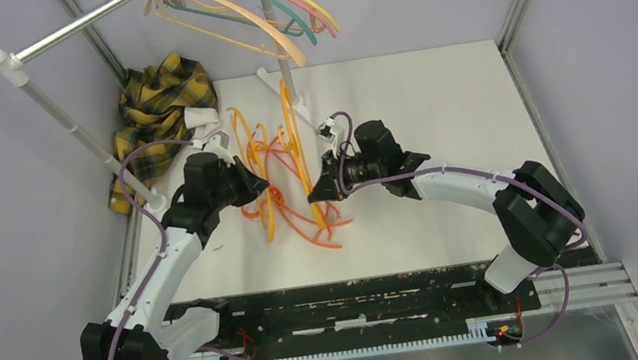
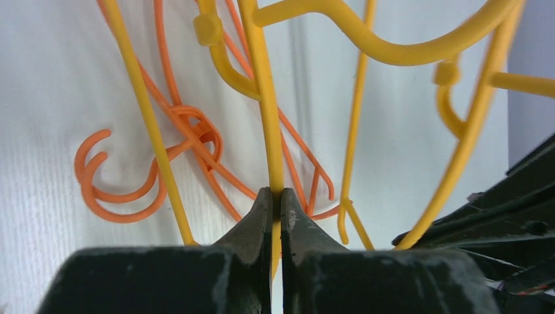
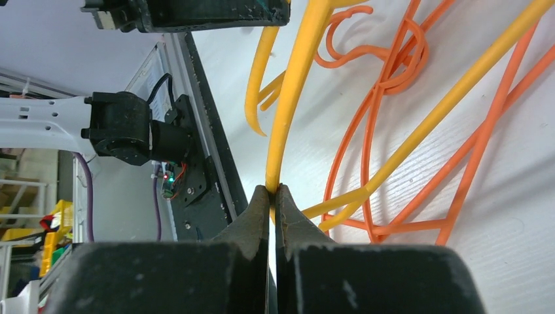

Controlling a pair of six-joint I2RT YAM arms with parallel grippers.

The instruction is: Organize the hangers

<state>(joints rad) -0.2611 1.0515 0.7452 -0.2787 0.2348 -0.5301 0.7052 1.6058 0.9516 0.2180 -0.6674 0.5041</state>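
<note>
The rack bar has a bare part beside the peach hanger, so I will raise my left gripper outward, hook the yellow hanger there and let go of it.
Several hangers in peach, teal, pink and yellow (image 1: 264, 6) hang on the rack bar at the top. A tangle of orange hangers (image 1: 283, 180) (image 1: 294, 137) lies on the white table, with yellow hangers held above it. My left gripper (image 1: 263, 190) is at the tangle's left side, its jaws shut on a thin yellow hanger bar (image 2: 268, 131) in the left wrist view (image 2: 276, 196). My right gripper (image 1: 321, 189) is at the tangle's right side, shut on a yellow hanger arm (image 3: 294, 98) in the right wrist view (image 3: 273, 193). The two do not hold the same hanger. Orange hangers (image 2: 190, 131) (image 3: 393, 98) lie beneath.
A yellow-black plaid cloth (image 1: 159, 108) lies at the back left by the slanted white rack pole (image 1: 65, 120). The upright rack pole (image 1: 286, 63) stands just behind the tangle. A black rail (image 1: 358, 296) runs along the near edge. Grey walls close in both sides.
</note>
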